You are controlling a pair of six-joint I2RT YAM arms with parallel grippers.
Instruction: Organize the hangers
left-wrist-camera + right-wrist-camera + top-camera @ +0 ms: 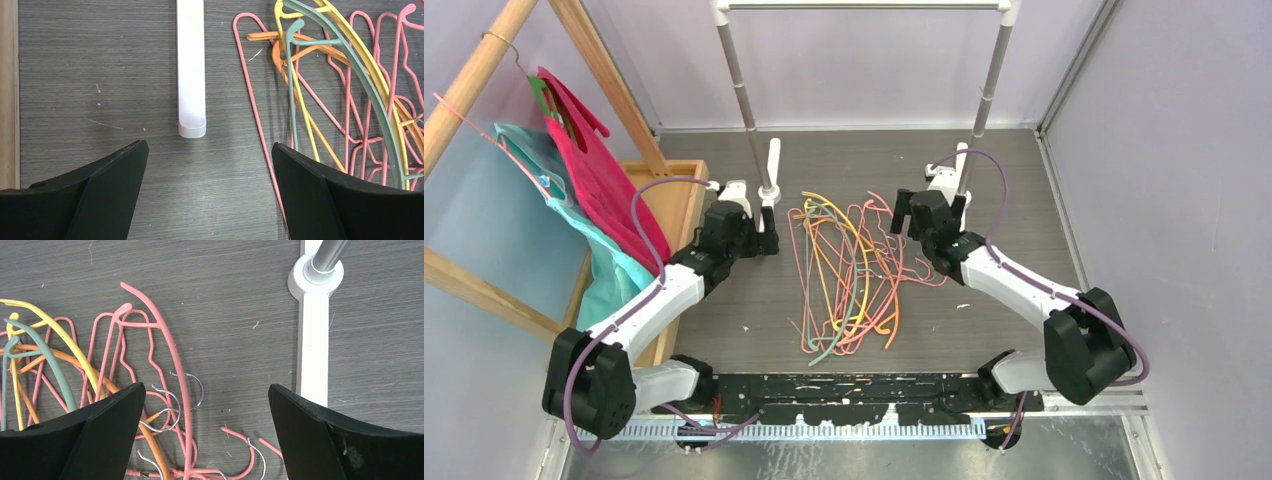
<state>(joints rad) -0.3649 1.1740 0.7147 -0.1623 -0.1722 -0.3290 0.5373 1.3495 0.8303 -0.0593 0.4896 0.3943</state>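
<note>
My left gripper needs to move back and to the right in the top view next, then down around the near side of the grey-green hanger, because that hanger is on top.
A tangled pile of bare hangers [849, 270] lies on the table between the arms: several thin pink wire ones, plus thicker orange, yellow, pink and grey-green ones. The pile also shows in the left wrist view [345, 85] and the right wrist view [125, 370], with metal hooks [167, 410] near the right fingers. My left gripper [764, 240] is open and empty, just left of the pile, over bare table [210, 150]. My right gripper [902, 212] is open and empty at the pile's right top edge [207, 392].
A white clothes rail [864, 6] stands at the back on two poles with white feet [191, 65] [314, 330]. A wooden rack [484, 80] at the left carries hangers with magenta [599, 180] and teal [574, 230] garments. Walls close in on the back and right.
</note>
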